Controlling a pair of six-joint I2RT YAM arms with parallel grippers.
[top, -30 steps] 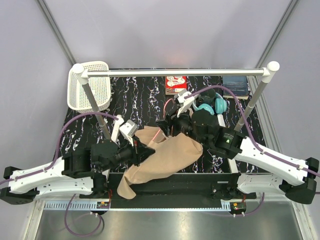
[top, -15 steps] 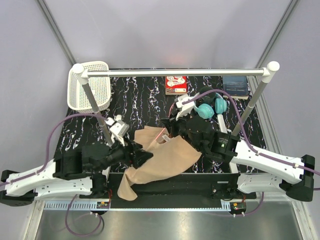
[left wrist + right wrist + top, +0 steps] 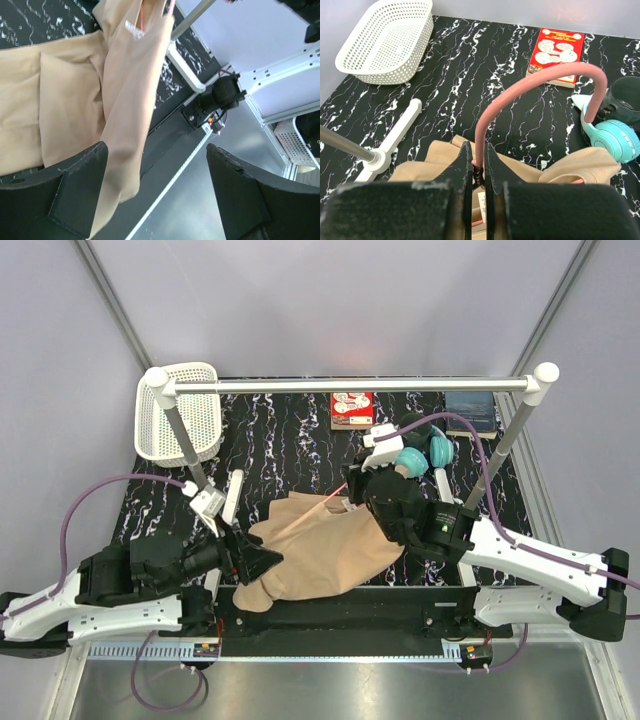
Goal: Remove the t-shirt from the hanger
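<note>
I need to move my left gripper to the left in the wrist view next to center the t-shirt's sleeve (image 3: pixel 124 184) and close, as it hangs on that side beside one finger.
The tan t-shirt (image 3: pixel 325 555) lies crumpled on the marbled table, its near hem over the front edge. The pink hanger (image 3: pixel 315 510) sits inside its collar, with a thin arm showing in the neck opening. My right gripper (image 3: pixel 479 160) is shut on the hanger's neck just below the curved hook (image 3: pixel 540 75), above the collar (image 3: pixel 435 155). My left gripper (image 3: pixel 157 195) is open at the shirt's near left corner. A fold of t-shirt (image 3: pixel 125 100) hangs beside its left finger (image 3: pixel 75 190), and nothing is pinched.
A white rail (image 3: pixel 350 385) on two posts spans the back, with one foot (image 3: pixel 395 145) near the shirt. A white basket (image 3: pixel 180 410) sits back left. A red book (image 3: pixel 352 408), teal headphones (image 3: pixel 425 452), a dark mug (image 3: pixel 627 97) and a blue book (image 3: pixel 470 410) lie behind.
My left gripper opened, let go of the shirt and drew back toward the near left. The right gripper closed on the hanger's neck. The shirt's hanging lower end came up a little.
</note>
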